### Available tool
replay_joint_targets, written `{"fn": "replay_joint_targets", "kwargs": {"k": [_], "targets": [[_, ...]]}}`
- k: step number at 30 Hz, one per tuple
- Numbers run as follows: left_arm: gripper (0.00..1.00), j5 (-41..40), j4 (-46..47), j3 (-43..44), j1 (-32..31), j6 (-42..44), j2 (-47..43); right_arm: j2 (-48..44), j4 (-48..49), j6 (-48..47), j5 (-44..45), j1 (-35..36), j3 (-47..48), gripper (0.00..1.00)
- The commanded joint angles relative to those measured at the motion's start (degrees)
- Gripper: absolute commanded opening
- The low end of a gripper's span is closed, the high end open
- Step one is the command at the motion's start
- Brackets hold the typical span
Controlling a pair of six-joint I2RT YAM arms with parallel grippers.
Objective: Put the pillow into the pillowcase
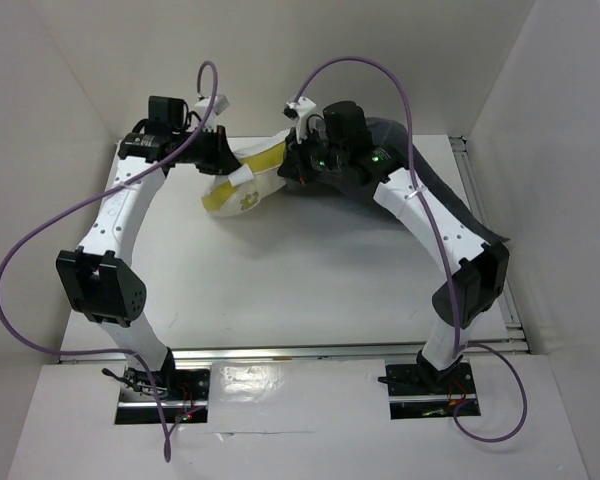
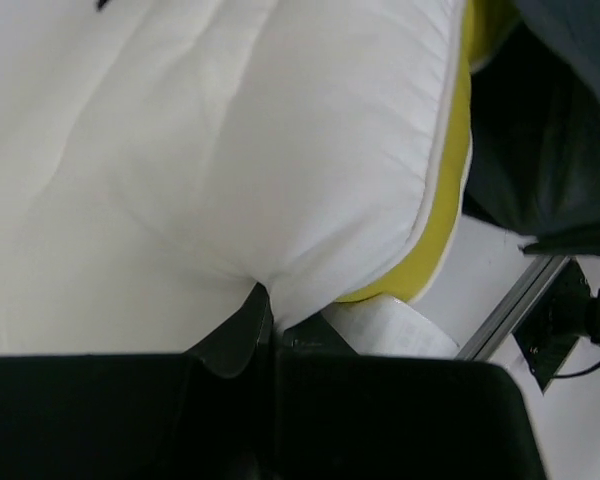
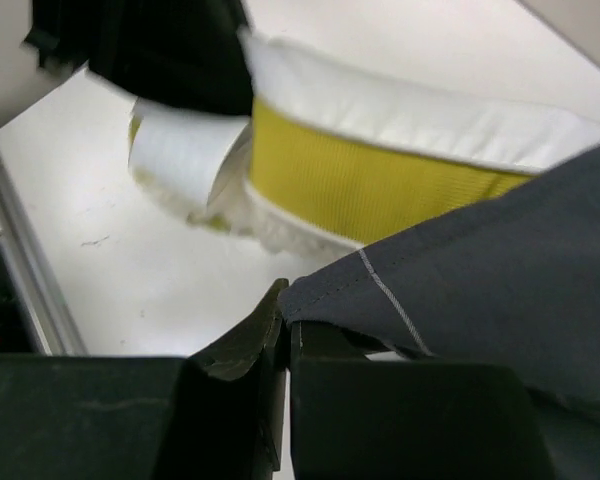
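My left gripper has the pillow, its yellow part still outside, and should next push toward the pillowcase's hem (image 3: 460,280), to its right in the top view, and release the pillow.
The pillow (image 1: 242,185), white with a yellow band, sits at the back middle of the table, partly inside the dark grey pillowcase (image 1: 420,165) that lies to its right. My left gripper (image 1: 222,160) is shut on the pillow's white edge (image 2: 230,180), pinching the fabric beside the yellow band (image 2: 450,190). My right gripper (image 1: 298,165) is shut on the pillowcase's hem (image 3: 460,280), holding it against the pillow's yellow band (image 3: 360,180). The rest of the pillow is hidden under the arms and the cloth.
A white label (image 3: 180,155) hangs from the pillow's corner. An aluminium rail (image 1: 485,230) runs along the table's right edge, and another (image 1: 310,352) along the front. White walls enclose the table on three sides.
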Motion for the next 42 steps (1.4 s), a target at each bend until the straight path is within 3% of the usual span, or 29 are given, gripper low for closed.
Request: {"fn": "replay_joint_targets", "kwargs": {"k": [1, 8, 16, 19, 22, 23, 25, 28, 31, 37, 42], "targets": [[0.0, 3.4, 10.5, 3.7, 0.5, -4.3, 0.4, -1.7, -0.1, 0.9, -12.1, 4.1, 2.7, 0.0], [0.0, 8.1, 11.5, 3.4, -0.6, -7.3, 0.4, 6.9, 1.1, 1.9, -13.5, 5.6, 10.4, 0.0], [0.0, 6.3, 12.6, -18.2, -4.0, -7.4, -9.8, 7.1, 1.1, 2.5, -15.4, 6.1, 9.7, 0.0], [0.0, 6.3, 12.6, -20.9, -4.6, -7.4, -10.6, 7.1, 1.1, 2.5, -15.4, 6.6, 9.7, 0.0], [0.0, 4.8, 10.9, -21.0, -5.2, -5.3, -10.6, 7.1, -1.0, 2.5, -11.6, 6.6, 10.2, 0.24], [0.0, 3.9, 10.2, -21.0, -4.7, -4.7, -10.6, 6.5, -1.7, 1.9, -8.6, 5.5, 10.2, 0.4], [0.0, 2.2, 10.2, -21.7, -4.0, -4.1, -11.2, 4.1, -0.5, 3.0, -6.2, 3.4, 9.5, 0.54], [0.0, 0.8, 10.2, -23.7, -3.5, -3.6, -12.6, 0.3, 2.6, 6.2, -1.3, -1.8, 7.1, 0.68], [0.0, -1.7, 11.5, -25.3, -3.5, -3.6, -13.4, -0.3, 1.5, 8.0, 6.2, -5.0, 8.3, 0.69], [0.0, -3.5, 11.5, -25.9, -3.5, -1.0, -14.0, 1.3, -0.9, 8.5, 12.5, -8.9, 10.5, 0.69], [0.0, -8.2, 12.0, -25.9, -5.4, 2.5, -15.6, 7.8, -7.9, 8.0, 11.7, -9.6, 13.2, 0.69]]}}
